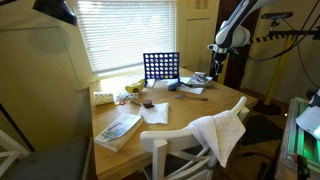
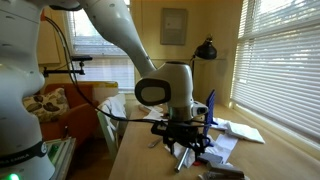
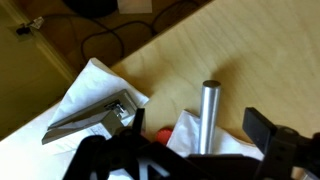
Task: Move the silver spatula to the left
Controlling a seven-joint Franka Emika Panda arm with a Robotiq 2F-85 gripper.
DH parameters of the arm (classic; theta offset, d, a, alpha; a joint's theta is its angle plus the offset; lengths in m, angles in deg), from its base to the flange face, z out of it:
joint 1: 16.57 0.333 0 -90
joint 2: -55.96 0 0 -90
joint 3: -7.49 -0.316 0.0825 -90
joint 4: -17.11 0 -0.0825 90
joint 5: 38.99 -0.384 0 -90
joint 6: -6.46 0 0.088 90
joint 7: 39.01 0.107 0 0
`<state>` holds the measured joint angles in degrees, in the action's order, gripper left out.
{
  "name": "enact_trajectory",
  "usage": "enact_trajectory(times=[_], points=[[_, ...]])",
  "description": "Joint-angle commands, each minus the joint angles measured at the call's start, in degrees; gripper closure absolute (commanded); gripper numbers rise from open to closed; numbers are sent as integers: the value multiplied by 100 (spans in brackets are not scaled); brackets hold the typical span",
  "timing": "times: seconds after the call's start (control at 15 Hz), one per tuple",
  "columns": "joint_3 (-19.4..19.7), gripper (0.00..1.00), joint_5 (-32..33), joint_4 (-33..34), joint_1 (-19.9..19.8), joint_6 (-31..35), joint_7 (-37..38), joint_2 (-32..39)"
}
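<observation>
The round silver handle (image 2: 184, 159) (image 3: 210, 112) comes between my gripper's fingers next, as my gripper lowers around it, shifting toward the handle's loose end over the wood.
In the wrist view a round silver handle (image 3: 210, 112), apparently the silver spatula's, lies on white paper on the wooden table. Its lower end is hidden under my gripper. My gripper (image 3: 198, 130) is open, with one dark finger on each side of the handle and clear gaps between them. A silver metal stapler (image 3: 95, 118) lies to the left on another white sheet. My gripper (image 1: 214, 70) (image 2: 186, 138) hangs low over the table, at its far end in exterior view 1 and over its nearer part in exterior view 2, above silver items (image 2: 183, 158).
A blue grid rack (image 1: 161, 68) stands by the window blinds. Papers (image 1: 155, 112), a book (image 1: 118, 130) and small items lie on the table (image 1: 185, 108). A chair draped with white cloth (image 1: 220, 135) stands in front. A red object (image 3: 160, 136) lies beside the handle. A lamp (image 2: 207, 48) stands behind.
</observation>
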<state>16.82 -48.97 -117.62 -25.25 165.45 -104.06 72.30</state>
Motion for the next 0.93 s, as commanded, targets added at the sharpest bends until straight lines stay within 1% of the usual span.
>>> enact_trajectory(times=[0.0, 0.13, 0.27, 0.47, 0.67, 0.87], points=[[-325, 0, 233, 78, -256, -9, 214, 105], [-745, 0, -39, 208, -428, 160, -120, 338], [-889, 0, 148, 362, -354, 266, 99, 588], [-900, 0, 498, 515, -221, 221, 457, 795], [-872, 0, 692, 485, -246, 201, 782, 812], [-896, 0, 699, 369, -334, 172, 1015, 773]])
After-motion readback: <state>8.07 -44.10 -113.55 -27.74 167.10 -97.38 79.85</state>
